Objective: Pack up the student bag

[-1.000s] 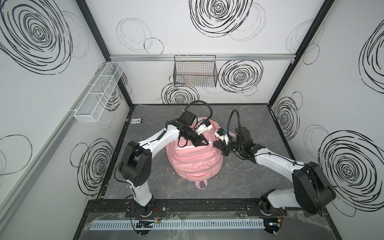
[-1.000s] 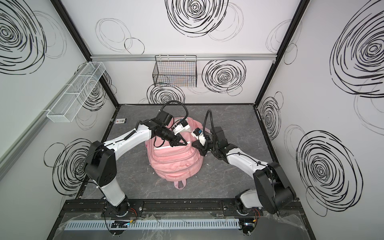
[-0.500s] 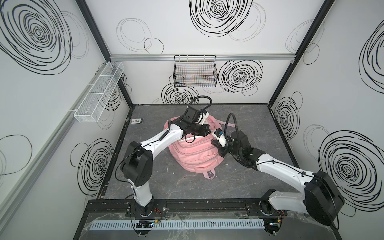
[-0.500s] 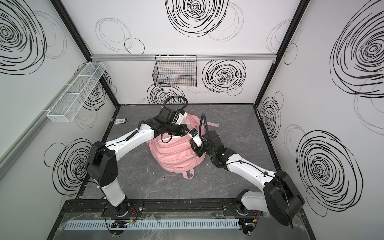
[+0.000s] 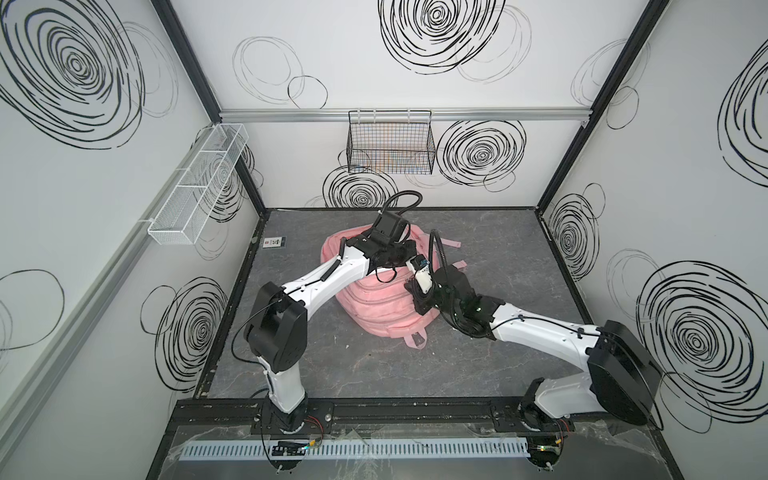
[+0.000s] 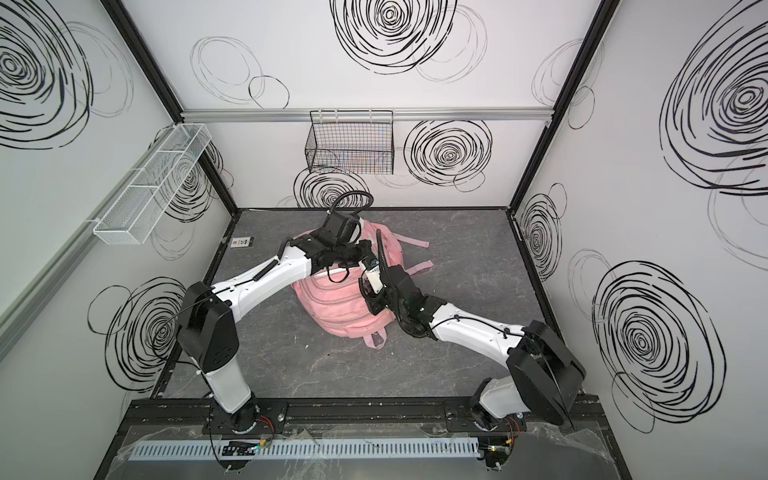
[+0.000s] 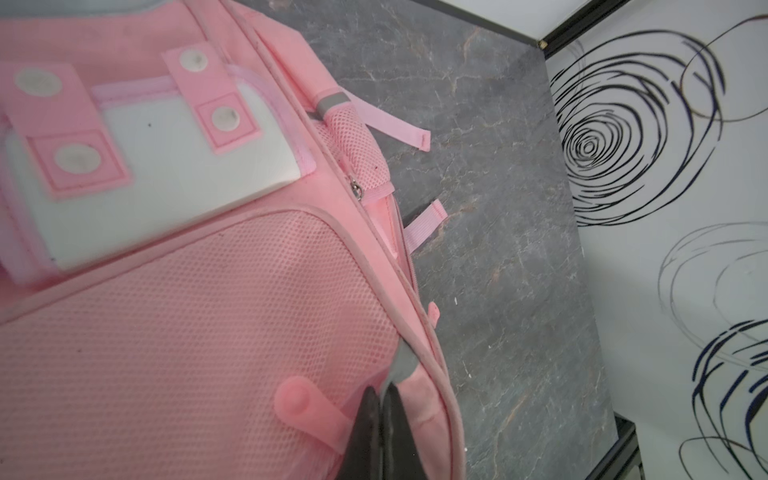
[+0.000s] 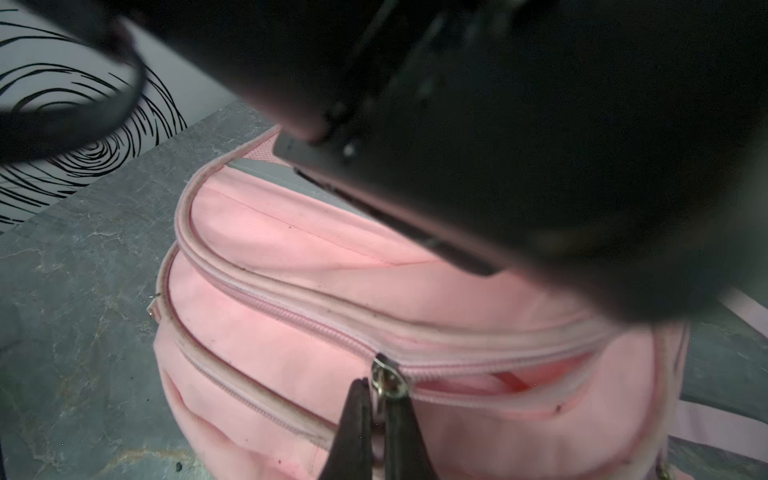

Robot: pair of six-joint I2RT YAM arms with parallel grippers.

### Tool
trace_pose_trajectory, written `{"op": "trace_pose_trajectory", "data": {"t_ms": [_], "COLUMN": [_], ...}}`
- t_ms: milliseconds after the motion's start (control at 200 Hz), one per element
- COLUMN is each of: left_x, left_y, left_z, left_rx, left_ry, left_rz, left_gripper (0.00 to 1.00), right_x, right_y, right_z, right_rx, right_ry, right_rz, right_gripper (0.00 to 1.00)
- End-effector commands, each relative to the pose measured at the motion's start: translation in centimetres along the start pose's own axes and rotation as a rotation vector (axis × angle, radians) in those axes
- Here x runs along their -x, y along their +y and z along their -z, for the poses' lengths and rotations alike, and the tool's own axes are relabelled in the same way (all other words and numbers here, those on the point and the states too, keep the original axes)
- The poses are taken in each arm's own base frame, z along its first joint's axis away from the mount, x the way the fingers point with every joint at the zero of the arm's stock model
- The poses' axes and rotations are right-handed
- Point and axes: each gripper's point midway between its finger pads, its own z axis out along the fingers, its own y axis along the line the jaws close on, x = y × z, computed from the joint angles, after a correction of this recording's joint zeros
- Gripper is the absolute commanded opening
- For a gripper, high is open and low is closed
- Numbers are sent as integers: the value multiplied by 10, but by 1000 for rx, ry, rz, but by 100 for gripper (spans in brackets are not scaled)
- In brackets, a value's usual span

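My left gripper needs to move slightly outward next and open to let go of the grey fabric tab (image 7: 402, 365). The tab is between its fingers, outward of the zip slider.
The pink student bag (image 5: 384, 309) (image 6: 332, 305) lies on the grey floor in both top views, with both arms reaching over it. My left gripper (image 7: 381, 392) is shut on a grey fabric tab (image 7: 402, 365) at the bag's piped edge, beside a round pink zip pull (image 7: 297, 401). The white flap patch (image 7: 166, 166) shows beyond it. My right gripper (image 8: 376, 384) is shut on the pull of a metal zip slider (image 8: 388, 378) on the bag (image 8: 316, 253). The zip gapes a little on one side of the slider.
A black wire basket (image 5: 390, 145) hangs on the back wall and a white mesh shelf (image 5: 199, 187) on the left wall. Pink straps (image 5: 451, 244) trail from the bag toward the right. The left arm's wrist (image 8: 540, 124) hangs close above my right gripper.
The left gripper has pulled its end of the bag toward the back wall. The right gripper has slid leftward along the bag with the zip slider.
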Motion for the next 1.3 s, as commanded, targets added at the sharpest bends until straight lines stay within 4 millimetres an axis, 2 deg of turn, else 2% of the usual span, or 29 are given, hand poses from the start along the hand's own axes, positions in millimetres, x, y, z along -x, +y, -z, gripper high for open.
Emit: {"op": "trace_pose_trajectory", "data": {"t_ms": [0, 80, 175, 240, 305, 380, 480, 545, 610, 620, 665, 690, 730, 765, 825, 880, 986, 1096, 1161, 1296], "left_x": [139, 141, 145, 150, 153, 155, 151, 145, 141, 141, 139, 138, 139, 137, 140, 142, 151, 151, 147, 135], "left_y": [-37, -45, -61, -78, -92, -105, -108, -103, -93, -90, -72, -60, -36, -15, 27, 70, 162, 255, 300, 365], "left_z": [55, 55, 53, 50, 50, 52, 50, 48, 53, 55, 59, 62, 70, 78, 96, 115, 149, 164, 166, 158], "left_rx": [-185, -219, -277, -329, -345, -359, -383, -419, -436, -435, -410, -387, -340, -300, -219, -117, 185, 471, 598, 706], "left_ry": [-580, -594, -607, -592, -589, -588, -563, -531, -507, -505, -490, -485, -484, -484, -514, -558, -658, -665, -660, -655], "left_rz": [128, 159, 178, 168, 133, 69, 31, 19, -14, -21, -58, -74, -103, -124, -139, -118, -4, 176, 276, 494], "left_gripper": [0, 0, 0, 0, 0, 0, 0, 0, 0, 5, 29, 39, 49, 55, 61, 74, 83, 85, 85, 85], "right_x": [0, 1, 9, 8, 3, -5, -10, -8, -3, -2, 2, 4, 6, 7, 4, 1, 1, 6, 8, 17], "right_y": [94, 101, 123, 139, 147, 143, 125, 111, 97, 96, 92, 90, 90, 90, 90, 92, 95, 93, 91, 86], "right_z": [41, 48, 54, 49, 38, 22, 2, -4, -4, -4, 1, 4, 8, 10, 11, 10, 8, 8, 10, 20], "right_rx": [419, 467, 563, 603, 603, 556, 446, 384, 332, 329, 321, 321, 329, 333, 341, 361, 374, 355, 338, 319], "right_ry": [-13, -46, -105, -102, -56, -1, 25, 24, 10, 6, -9, -19, -34, -46, -53, -50, -15, 2, 1, -24], "right_rz": [74, 30, -7, -3, -9, -14, -20, -39, -66, -67, -80, -84, -81, -80, -83, -79, -97, -100, -97, -77], "right_gripper": [0, 0, 0, 0, 0, 0, 0, 0, 4, 5, 14, 17, 20, 23, 33, 45, 55, 61, 63, 64]}}
